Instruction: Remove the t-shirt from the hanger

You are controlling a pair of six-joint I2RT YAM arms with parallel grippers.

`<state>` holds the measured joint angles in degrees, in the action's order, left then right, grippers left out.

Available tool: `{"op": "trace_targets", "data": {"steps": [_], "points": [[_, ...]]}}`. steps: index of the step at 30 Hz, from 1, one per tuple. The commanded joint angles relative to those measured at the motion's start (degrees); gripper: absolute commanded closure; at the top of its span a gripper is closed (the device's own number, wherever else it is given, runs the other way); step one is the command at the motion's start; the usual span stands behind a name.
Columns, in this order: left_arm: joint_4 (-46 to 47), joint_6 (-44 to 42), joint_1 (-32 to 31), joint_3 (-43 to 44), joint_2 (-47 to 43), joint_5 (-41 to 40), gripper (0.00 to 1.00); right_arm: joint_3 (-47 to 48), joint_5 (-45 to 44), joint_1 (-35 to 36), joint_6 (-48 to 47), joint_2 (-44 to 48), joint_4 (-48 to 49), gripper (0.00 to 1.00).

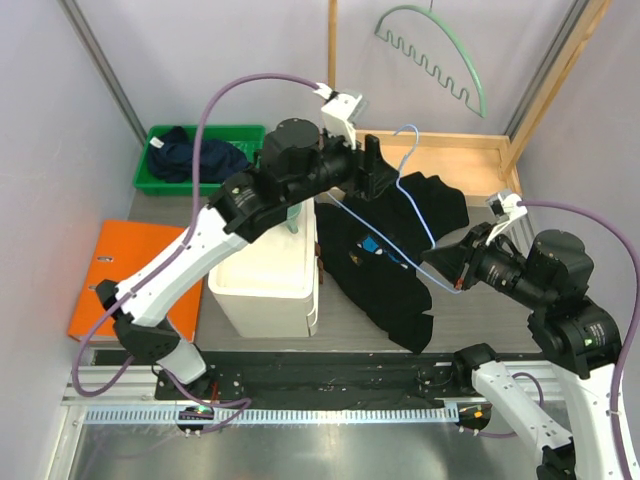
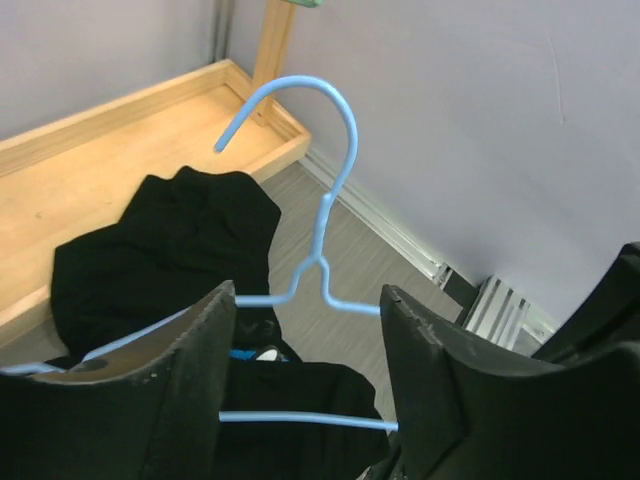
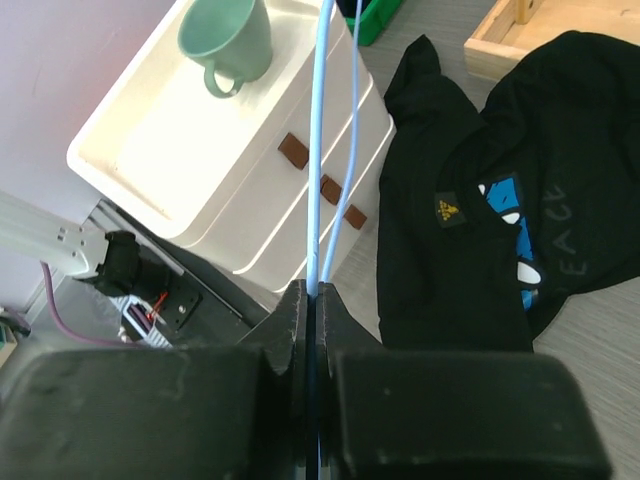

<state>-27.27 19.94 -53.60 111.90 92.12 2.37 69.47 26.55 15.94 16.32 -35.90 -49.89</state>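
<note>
The shirt lies free, so the robot's right gripper next needs to raise the light-blue hanger (image 1: pixel 417 212) up and outward onto the rack, beside the green hanger that hangs outward of it, and release.
A black t-shirt (image 1: pixel 385 270) with a blue print lies crumpled on the table, one part over the edge of a wooden tray (image 1: pixel 455 155). A light-blue wire hanger (image 1: pixel 417 212) is held slanted above it. My right gripper (image 1: pixel 440 268) is shut on the hanger's lower end; in the right wrist view the wire (image 3: pixel 320 150) runs up from the shut gripper (image 3: pixel 313 295), with the shirt (image 3: pixel 470 250) to the right. My left gripper (image 1: pixel 378 172) is open, its fingers either side of the hanger (image 2: pixel 322 235) above the shirt (image 2: pixel 180 240), open gripper (image 2: pixel 310 330).
A white drawer unit (image 1: pixel 265 275) stands left of the shirt, with a green mug (image 3: pixel 228 40) on top. A green bin (image 1: pixel 165 132) of dark clothes is at the back left. An orange folder (image 1: pixel 125 270) lies at the left. A green hanger (image 1: pixel 440 60) hangs from a wooden stand in front of the back wall.
</note>
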Motion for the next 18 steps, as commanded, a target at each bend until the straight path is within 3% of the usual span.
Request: {"op": "trace_targets", "data": {"steps": [1,2,3,11,15,18], "points": [[-0.69,0.53,0.08,-1.15,-7.82,-5.79,0.36,2.24,-5.0,-0.21,3.37,-0.4,6.9,0.99],[-0.51,0.97,-0.01,-3.16,-8.87,-6.32,0.34,2.68,-5.97,-0.13,3.46,-0.57,6.82,0.99],[0.28,1.58,-0.01,-4.22,-11.32,-7.02,0.11,3.73,-7.63,-0.21,3.46,-0.84,6.47,0.99],[8.89,10.19,-0.01,-23.54,-24.69,1.05,0.14,5.23,-12.22,-0.12,0.83,-4.52,9.19,0.99],[11.01,15.38,-0.01,-36.8,-32.07,1.06,0.14,7.6,-16.07,-0.21,-1.46,-8.47,14.45,0.99],[9.43,16.44,0.08,-41.13,-36.65,-0.35,0.14,8.49,-17.49,-0.21,-1.9,-12.16,20.5,0.99]]}}
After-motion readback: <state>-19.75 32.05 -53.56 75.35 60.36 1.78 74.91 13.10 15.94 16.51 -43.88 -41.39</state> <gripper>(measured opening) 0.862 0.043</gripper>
